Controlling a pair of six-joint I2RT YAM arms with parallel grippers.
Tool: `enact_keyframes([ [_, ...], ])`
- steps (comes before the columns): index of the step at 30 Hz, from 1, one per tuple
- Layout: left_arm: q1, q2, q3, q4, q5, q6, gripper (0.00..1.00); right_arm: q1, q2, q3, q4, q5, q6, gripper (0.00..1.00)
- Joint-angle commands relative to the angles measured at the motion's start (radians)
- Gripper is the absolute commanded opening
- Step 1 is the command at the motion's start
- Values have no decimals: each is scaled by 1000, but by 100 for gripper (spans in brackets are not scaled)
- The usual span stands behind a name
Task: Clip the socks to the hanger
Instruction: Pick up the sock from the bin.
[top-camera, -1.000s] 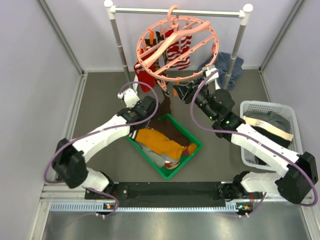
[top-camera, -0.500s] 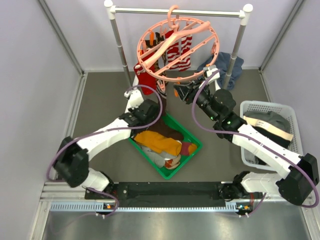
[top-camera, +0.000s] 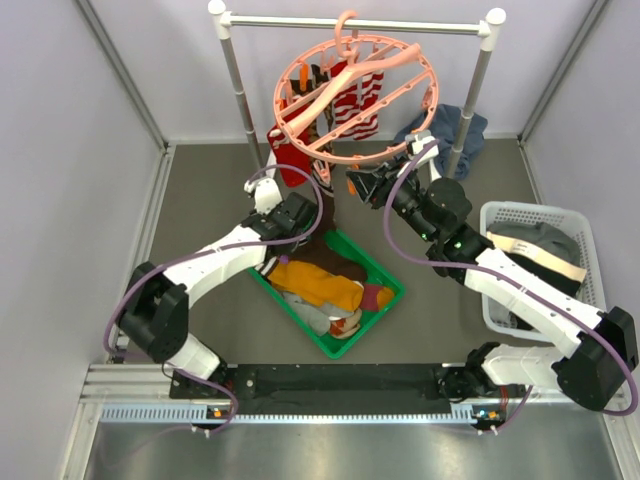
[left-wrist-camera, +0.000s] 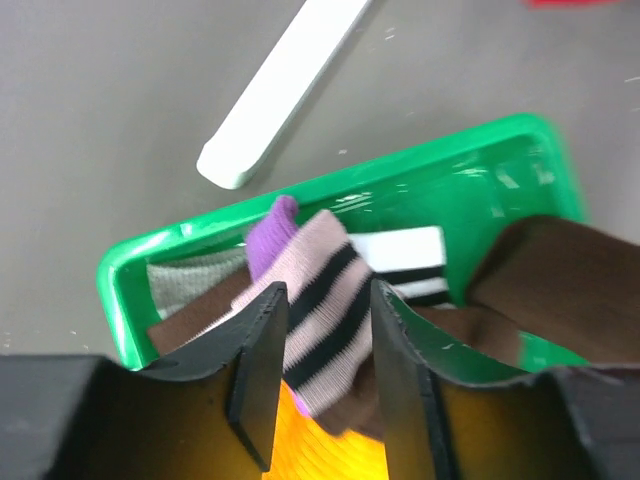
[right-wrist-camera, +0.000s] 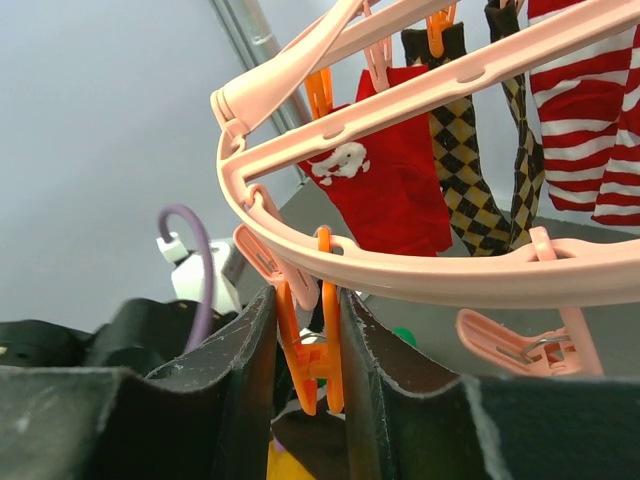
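Note:
The robot's left gripper needs to move down into the green tray (left-wrist-camera: 110, 290) next, onto the pink-and-black striped cuff, since the cuff lies uncovered below, lined up between the gripper's open fingertips.
The salmon-pink hanger (top-camera: 355, 95) hangs from the rail, with red (top-camera: 292, 155) and red-and-white striped socks (top-camera: 360, 105) clipped on. In the right wrist view my right gripper (right-wrist-camera: 308, 330) is shut on an orange clip (right-wrist-camera: 312, 360) under the ring (right-wrist-camera: 420, 275). Dark brown cloth shows just below the clip; I cannot tell if it is gripped. My left gripper (left-wrist-camera: 322, 300) is open above the green tray (left-wrist-camera: 110, 290), over a pink-and-black striped sock (left-wrist-camera: 320, 290) and a mustard orange sock (left-wrist-camera: 320, 450). A dark brown sock (top-camera: 328, 215) runs from the tray up beside my left gripper (top-camera: 310, 212).
The silver rail (top-camera: 350, 22) stands on two posts at the back. A white basket (top-camera: 520, 215) with dark and beige garments is at the right. Blue-grey cloth (top-camera: 455, 130) lies by the right post. A white foot bar (left-wrist-camera: 280, 85) lies behind the tray. Walls close both sides.
My left gripper has shifted slightly right and back, toward the brown sock and the ring. My right gripper has stayed on the clip.

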Motion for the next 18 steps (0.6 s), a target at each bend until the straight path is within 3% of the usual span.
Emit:
enact_keyframes([
  [1, -12, -78, 33, -53, 31, -68, 45, 17, 5, 20, -106, -53, -21, 0],
  [7, -12, -48, 28, -55, 7, -113, 42, 17, 8, 15, -105, -58, -24, 0],
  [18, -11, 67, -1, -64, -67, -194, 29, 15, 13, 9, -99, -69, -24, 0],
])
